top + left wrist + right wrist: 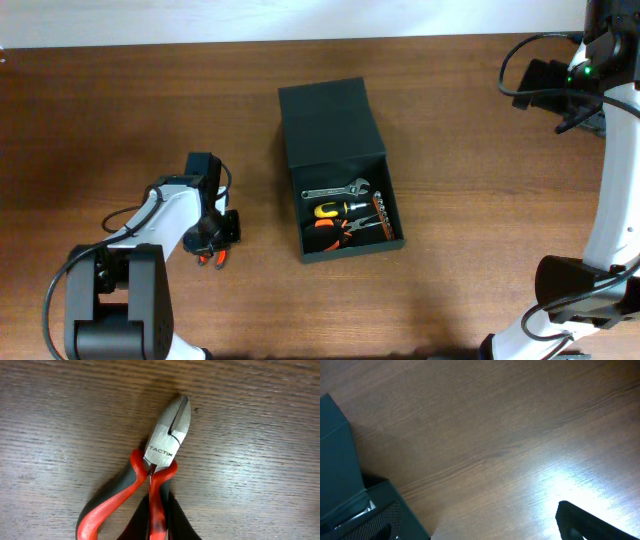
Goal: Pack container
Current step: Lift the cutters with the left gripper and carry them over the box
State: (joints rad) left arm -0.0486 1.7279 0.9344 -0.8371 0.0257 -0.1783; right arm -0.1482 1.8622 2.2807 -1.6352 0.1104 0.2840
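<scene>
I should raise my left gripper, carry the cutters across and release them low over the wrench (338, 189), since the box lies to the gripper's right in the overhead view.
The container (345, 245), a dark green box, lies in mid-table with its flap lid (330, 120) folded back. Inside lie a wrench (338, 189), a yellow-handled screwdriver (333, 209), orange-handled pliers (342, 230) and a bit strip (385, 214). Red-and-black side cutters (169, 430) lie on the wood left of the box. My left gripper (157, 527) is shut on one of their handles; the other handle splays left. In the overhead view the left gripper (212, 245) is well left of the box. My right gripper (535, 82) hovers open at the far right, holding nothing; both fingers (582, 522) show.
The table is brown wood. A corner of the container (342, 465) shows at the left edge of the right wrist view. The right arm's base (575, 290) stands at the lower right, the left arm's base (115, 300) at the lower left.
</scene>
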